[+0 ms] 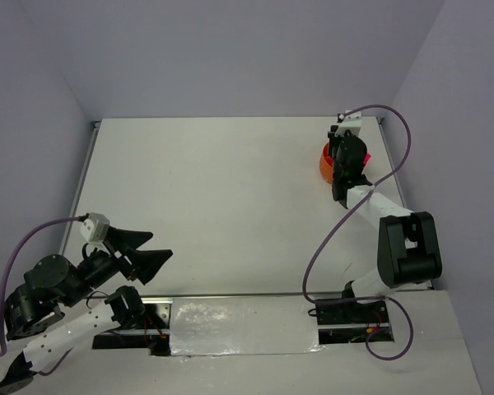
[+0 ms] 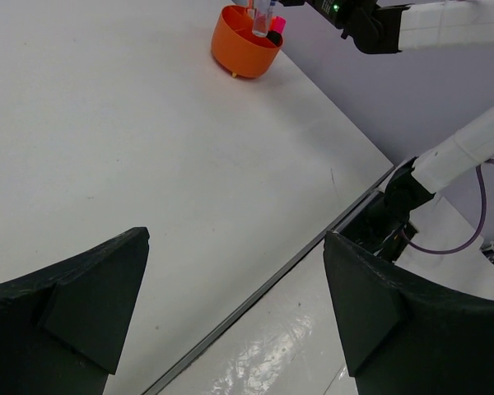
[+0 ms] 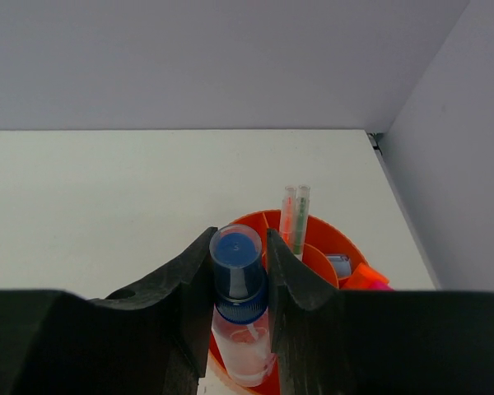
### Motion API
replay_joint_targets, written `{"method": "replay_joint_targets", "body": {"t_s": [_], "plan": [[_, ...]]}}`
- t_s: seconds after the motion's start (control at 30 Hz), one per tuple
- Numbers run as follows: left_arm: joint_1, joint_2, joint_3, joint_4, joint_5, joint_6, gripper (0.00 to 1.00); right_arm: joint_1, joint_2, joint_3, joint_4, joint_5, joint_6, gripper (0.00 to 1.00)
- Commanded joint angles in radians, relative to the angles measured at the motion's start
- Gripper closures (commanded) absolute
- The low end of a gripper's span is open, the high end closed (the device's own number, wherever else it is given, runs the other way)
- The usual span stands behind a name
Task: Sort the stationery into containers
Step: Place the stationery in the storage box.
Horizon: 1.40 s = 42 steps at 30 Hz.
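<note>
The tube's lower end already hangs inside, so my right gripper should move down a little over the near section of the orange divided tub [image 1: 329, 156] and open.
The orange divided tub [image 3: 321, 251] stands at the table's far right, seen also as the tub [image 1: 326, 167] from above and the tub [image 2: 240, 51] from the left wrist. My right gripper [image 3: 239, 251] is shut on the blue-capped clear tube [image 3: 237, 288], held upright with its lower end inside the tub. Two thin pens [image 3: 295, 218] stand in another compartment. A blue clip [image 3: 339, 265], an orange cap [image 3: 364, 276] and a pink cap [image 2: 277, 25] show inside too. My left gripper [image 2: 235, 284] hangs open and empty near the front left edge.
Purple walls close the table at the back and right, right behind the tub. A metal rail [image 2: 313, 247] and a shiny taped strip [image 1: 239, 325] run along the near edge. The right arm's cable [image 1: 395, 140] loops above the tub.
</note>
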Motion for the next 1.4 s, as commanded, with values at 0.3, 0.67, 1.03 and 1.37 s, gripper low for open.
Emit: {"method": "replay_joint_targets", "body": {"t_s": [0.3, 0.67, 1.03, 1.37], "plan": [[-0.001, -0.029, -0.004, 0.058, 0.031, 0.031, 0.01, -0.044, 0.051, 0.032, 0.087, -0.059, 0.036, 1.0], [-0.003, -0.062, -0.009, 0.067, 0.046, 0.037, 0.01, -0.058, 0.073, -0.016, 0.122, -0.064, 0.057, 0.97], [-0.003, -0.078, -0.009, 0.067, 0.045, 0.037, 0.01, -0.057, 0.071, -0.056, 0.151, -0.032, 0.097, 0.52], [-0.003, -0.082, -0.01, 0.066, 0.036, 0.034, 0.01, -0.057, -0.053, -0.026, 0.067, -0.078, 0.177, 0.3]]}}
